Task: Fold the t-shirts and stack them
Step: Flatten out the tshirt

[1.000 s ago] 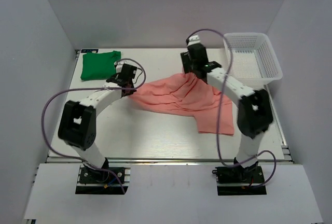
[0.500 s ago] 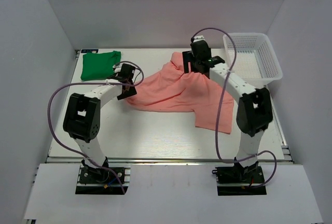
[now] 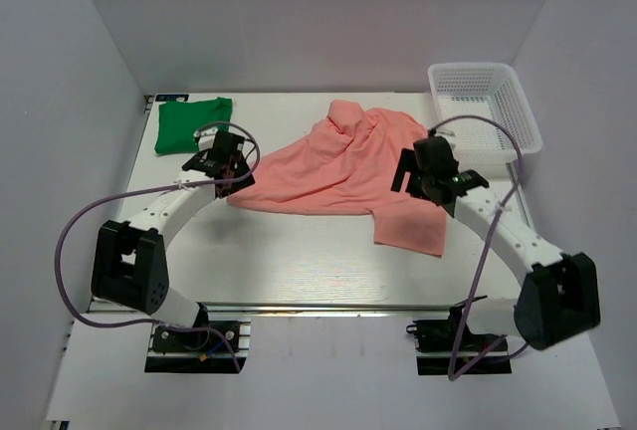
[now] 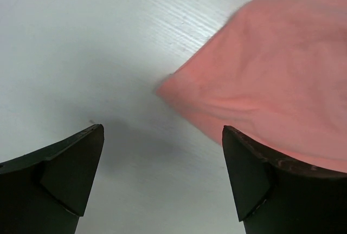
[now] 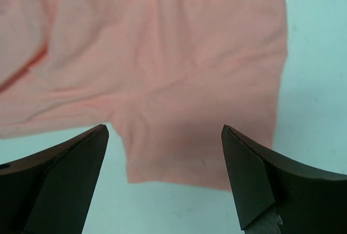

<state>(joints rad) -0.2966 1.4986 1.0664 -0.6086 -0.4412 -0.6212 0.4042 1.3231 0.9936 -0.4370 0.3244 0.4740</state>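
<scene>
The pointed near corner lies below my left gripper. I need to move the gripper down onto the salmon-pink t-shirt's pointed near corner (image 3: 234, 201) (image 4: 169, 89) and close its open fingers there.
The salmon-pink t-shirt (image 3: 343, 166) lies loosely spread and wrinkled across the middle of the table, one flap reaching toward the near right. The bright green t-shirt (image 3: 191, 123) lies folded at the far left corner. My left gripper (image 3: 227, 163) hovers open just left of the pink shirt's left corner (image 4: 271, 66), with bare table between its fingers (image 4: 59, 174). My right gripper (image 3: 418, 173) hangs open above the pink shirt's right part (image 5: 190, 82), holding nothing; its fingers (image 5: 260, 180) frame the flap's edge.
A white mesh basket (image 3: 513, 116) stands at the far right corner, close behind the right arm. Purple cables loop from both arms. Grey walls enclose the table on three sides.
Both grippers opened and let go of the pink shirt. The right arm swung back from the far middle to the right; the left pulled slightly leftward. The shirt settled flatter on the table.
</scene>
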